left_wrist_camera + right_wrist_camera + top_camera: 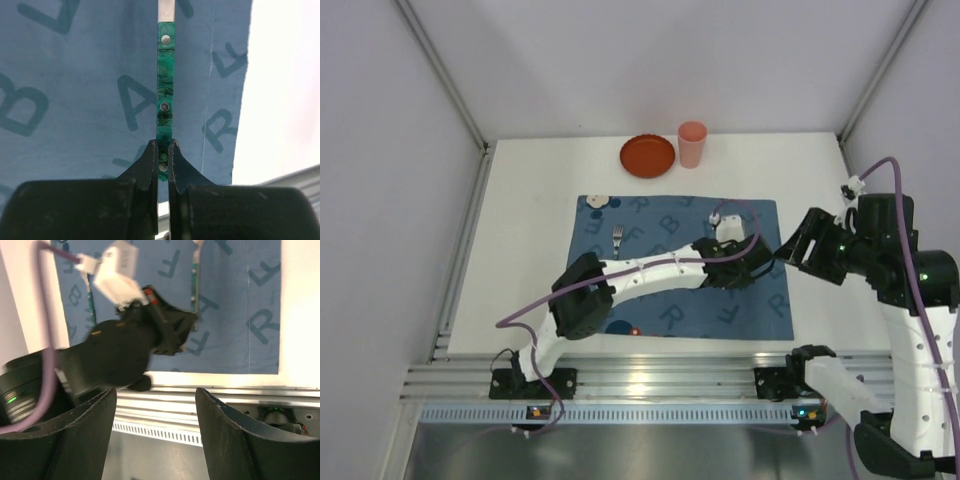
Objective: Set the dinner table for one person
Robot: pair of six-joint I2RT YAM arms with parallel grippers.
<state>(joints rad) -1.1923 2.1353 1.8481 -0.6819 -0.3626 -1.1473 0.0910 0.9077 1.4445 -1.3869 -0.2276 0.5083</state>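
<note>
The fork holds the opposite side, so my left gripper next needs to go down and slightly back onto the mat (650,215) between A and R and release the cutlery.
The dinner table (520,250) is a white tabletop carrying a blue letter-printed mat (650,215). My left gripper (163,150) is shut on the near end of a green-handled piece of cutlery (165,75), which lies lengthwise near the mat's right edge (195,290). In the top view the left gripper (762,257) reaches across the mat to its right side. My right gripper (156,430) stands open and empty just right of it (790,248), above the tabletop. A fork (618,237) lies on the mat's left part (90,295).
A red plate (647,156) and a pink cup (692,144) stand at the table's back edge. A small white thing (598,201) sits on the mat's far left corner. Metal rails (650,380) run along the near edge. Walls enclose the sides.
</note>
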